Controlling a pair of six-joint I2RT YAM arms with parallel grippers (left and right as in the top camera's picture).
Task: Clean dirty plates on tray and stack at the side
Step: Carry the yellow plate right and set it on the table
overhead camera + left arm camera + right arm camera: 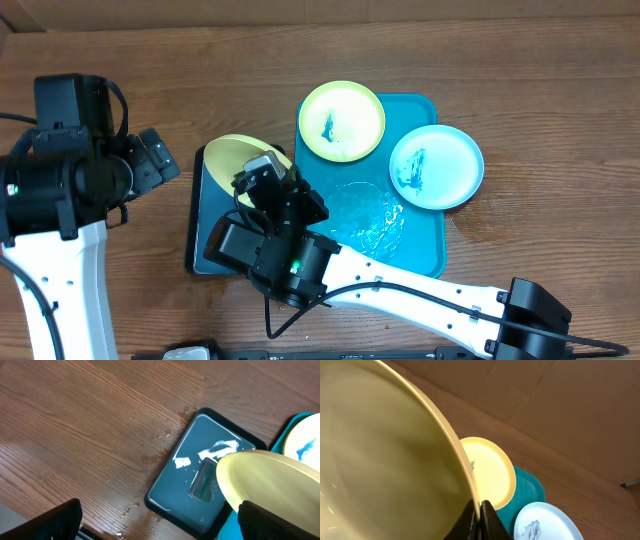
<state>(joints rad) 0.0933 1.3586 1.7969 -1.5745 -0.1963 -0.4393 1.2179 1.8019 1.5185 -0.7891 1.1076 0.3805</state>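
I need to move my right gripper to the right in the overhead view and down to the clear bare wood beyond the light blue plate, then release it there.
My right gripper [480, 510] is shut on the rim of a yellow-green plate [232, 156] and holds it tilted above the black tray [200, 240]; the plate fills the right wrist view [385, 460] and shows in the left wrist view [265, 477]. A second yellow-green plate [342, 121] with a teal smear rests on the teal tray [420, 245] at its far left. A light blue plate [436, 166] with a teal smear rests on the tray's right edge. My left gripper [160, 525] is open and empty, above the bare table left of the black tray.
The small black tray [200, 485] holds a dark green sponge. Water drops lie on the wood [150, 450] beside it. Wet streaks shine on the teal tray's middle [375, 220]. A cardboard wall stands behind the table.
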